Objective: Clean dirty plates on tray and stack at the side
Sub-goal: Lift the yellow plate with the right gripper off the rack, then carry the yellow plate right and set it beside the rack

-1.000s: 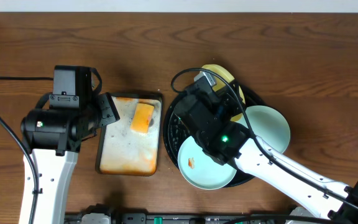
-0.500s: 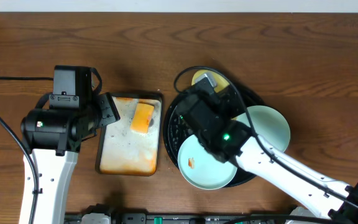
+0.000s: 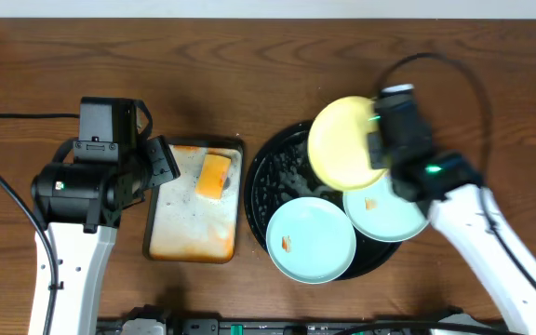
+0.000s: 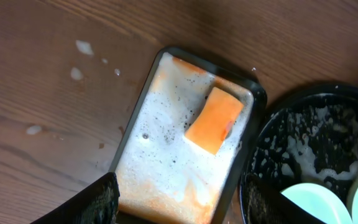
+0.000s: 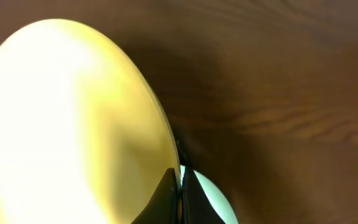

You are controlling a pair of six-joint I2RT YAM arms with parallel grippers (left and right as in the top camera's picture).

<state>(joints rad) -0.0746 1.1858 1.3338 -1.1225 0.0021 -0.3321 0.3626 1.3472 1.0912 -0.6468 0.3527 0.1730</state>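
Observation:
My right gripper moves past the black tray's edge to the empty right side in the overhead view next, then down onto the bare wood (image 3: 475, 149) (image 5: 292, 118).
My right gripper (image 3: 380, 141) is shut on the rim of the pale yellow plate (image 3: 342, 144) and holds it lifted above the black round tray (image 3: 266, 181). In the right wrist view the yellow plate (image 5: 67, 118) fills the left side, with my fingers (image 5: 180, 193) pinching its edge. Two mint-blue plates lie on the tray: one at the front (image 3: 311, 240) with an orange smear, one at the right (image 3: 384, 209) with an orange smear. My left gripper (image 4: 179, 199) is open over the rectangular tray, holding nothing.
A rectangular foamy, orange-stained tray (image 3: 161, 237) lies left of the black tray with an orange sponge (image 3: 214, 177) in it; it also shows in the left wrist view (image 4: 160, 180), sponge (image 4: 214, 119). Bare wood table (image 3: 491, 102) lies to the right. Foam spots (image 4: 79, 46) dot the wood.
My right arm has swung from over the tray's left part to the right and lifted the yellow plate off the tray. The right mint plate is uncovered. The left arm has not moved.

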